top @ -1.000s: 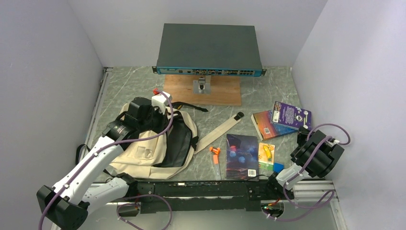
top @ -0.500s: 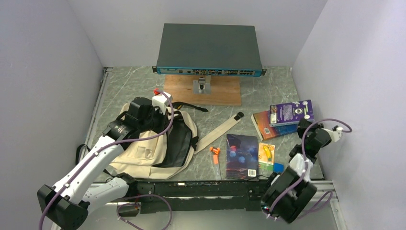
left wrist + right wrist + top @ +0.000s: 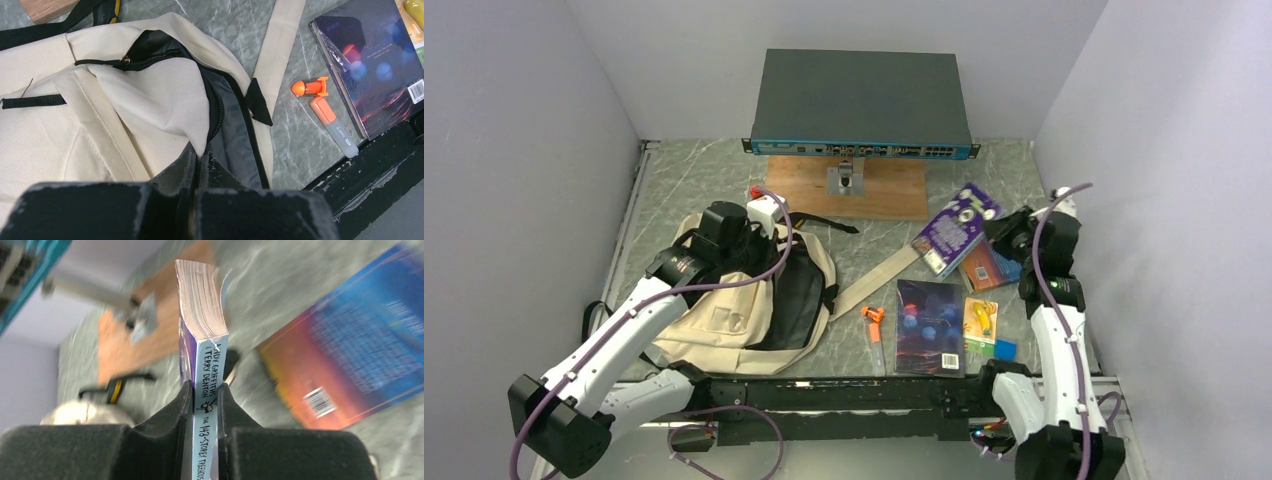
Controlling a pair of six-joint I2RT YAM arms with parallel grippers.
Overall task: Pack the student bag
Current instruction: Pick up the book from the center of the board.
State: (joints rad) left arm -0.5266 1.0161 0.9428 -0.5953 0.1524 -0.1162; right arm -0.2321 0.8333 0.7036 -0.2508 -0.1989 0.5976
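Observation:
My right gripper will next raise and turn the purple paperback book and then swing it toward my left gripper, because the bag [image 3: 724, 310] lies on my left arm's side of the table.
The beige student bag [image 3: 724, 310] lies at the left, its main zip open and dark lining showing [image 3: 235, 125]. My left gripper [image 3: 742, 240] is shut on the cream flap at the bag's opening [image 3: 205, 152] and holds it up. My right gripper [image 3: 1002, 232] is shut on a purple paperback book [image 3: 954, 228] and holds it in the air over the table, tilted. In the right wrist view the book's light blue spine [image 3: 207, 390] sits between the fingers.
An orange-blue book [image 3: 989, 268] lies on the table below the lifted one. A dark book [image 3: 929, 325], an orange marker [image 3: 876, 335] and a yellow card pack [image 3: 981, 325] lie near the front rail. A loose beige strap [image 3: 879, 278] stretches out. A network switch [image 3: 861, 105] on a wooden stand is behind.
My right arm has swung up and left, lifting the purple book off the stack and carrying it toward the middle. The left gripper stays clamped on the bag flap.

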